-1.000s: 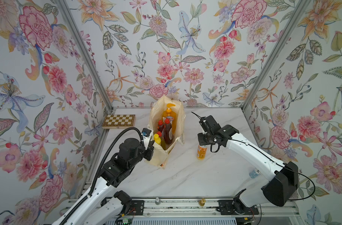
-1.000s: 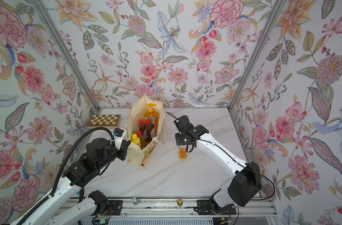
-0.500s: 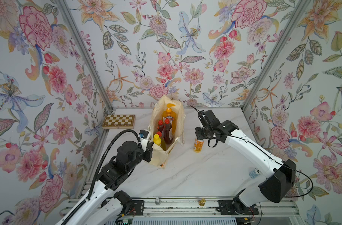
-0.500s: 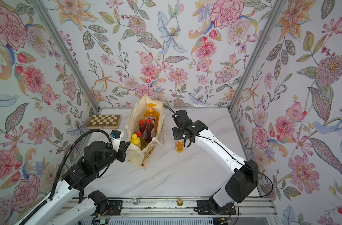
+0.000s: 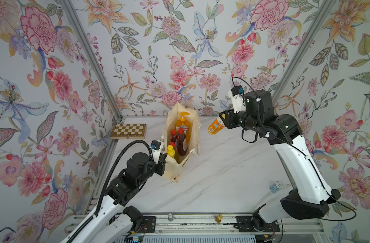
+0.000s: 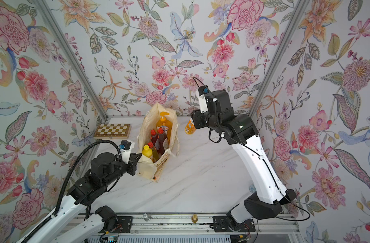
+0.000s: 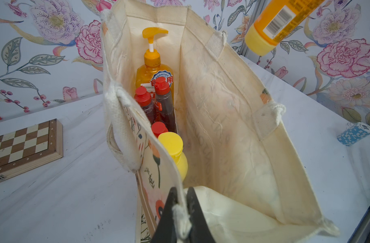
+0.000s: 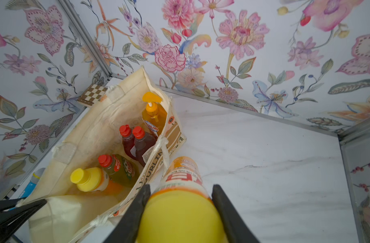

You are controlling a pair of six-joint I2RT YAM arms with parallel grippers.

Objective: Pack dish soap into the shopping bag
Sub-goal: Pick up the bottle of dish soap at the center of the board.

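Bare marble lies there, so my right gripper will lower, turn the tilted dish soap bottle upright and release it on the clear tabletop beside the bag.
The cream shopping bag stands open on the marble table, and my left gripper is shut on its near rim beside a rope handle. Inside stand a tall orange pump bottle, two dark-red red-capped bottles, an olive-green one and an orange yellow-capped one. My right gripper is shut on another orange yellow-capped dish soap bottle. It holds that bottle tilted in the air, to the right of the bag's far end and above the rim.
A wooden chessboard lies at the back left of the table. A stack of blue poker chips sits near the right arm's base. Flowered walls close in the back and both sides.
The right gripper has lifted the orange bottle off the table, tilted it and carried it up and back beside the bag. The left gripper still holds the bag's rim.
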